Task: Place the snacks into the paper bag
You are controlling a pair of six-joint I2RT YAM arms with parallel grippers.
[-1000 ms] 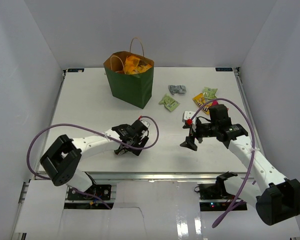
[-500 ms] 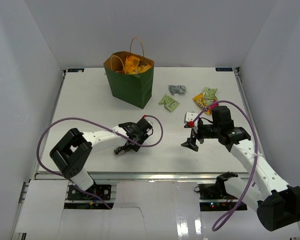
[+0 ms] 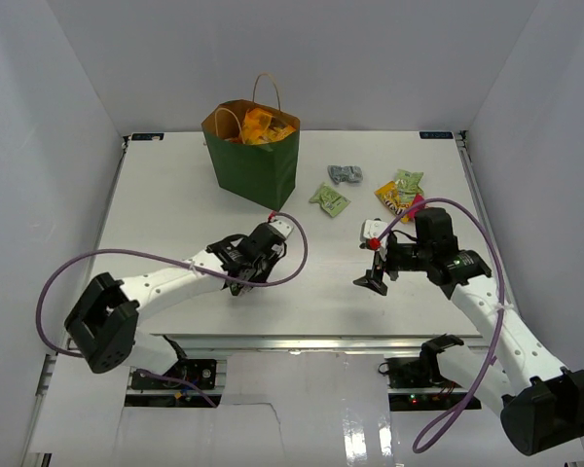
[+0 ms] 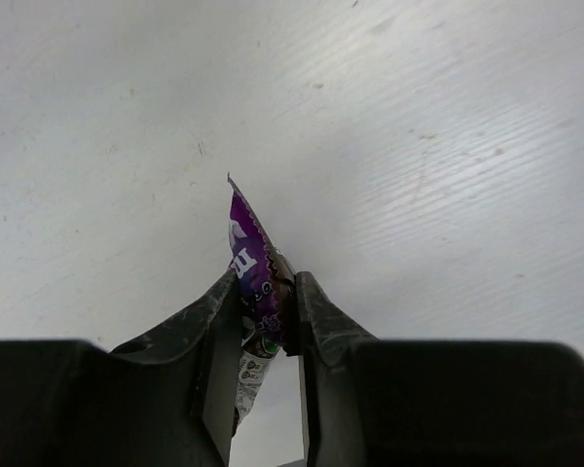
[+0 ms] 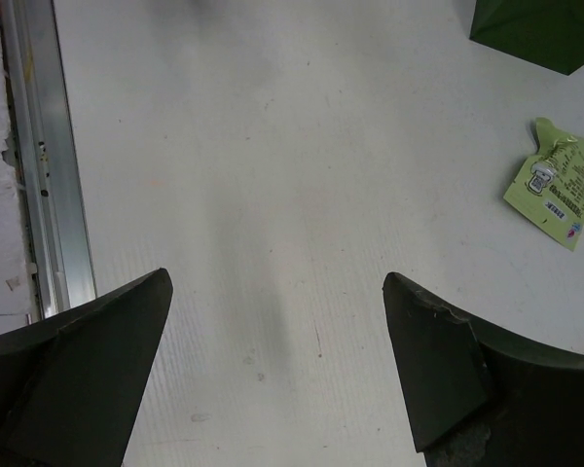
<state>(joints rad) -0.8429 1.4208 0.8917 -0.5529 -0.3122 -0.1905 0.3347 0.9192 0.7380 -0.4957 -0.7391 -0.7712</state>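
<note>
The robot's left hand will next lift the purple bar up and outward over the rim of the bag's opening [image 3: 259,124], which is farther out and higher, and let go of it.
A purple bar [image 4: 254,263] stands on edge between the jaws of my left gripper [image 4: 265,280], which is shut on it just above the white table. In the top view this gripper [image 3: 245,279] is at the table's front centre-left. The dark green paper bag [image 3: 258,165] stands upright at the back left, with orange and yellow packets [image 3: 258,126] inside. My right gripper [image 3: 373,281] hangs open over bare table, with nothing between its fingers. A light-green packet [image 3: 329,199], a grey one [image 3: 345,174], a yellow one [image 3: 391,198] and another light-green one [image 3: 407,181] lie at the back right.
A metal rail [image 5: 34,146] runs along the table's near edge. White walls close in the left, right and back sides. In the right wrist view the bag's corner [image 5: 540,29] and the light-green packet [image 5: 555,185] lie ahead to the right.
My left gripper has closed on the purple bar and drawn back slightly toward the left. The right arm has shifted only a little.
</note>
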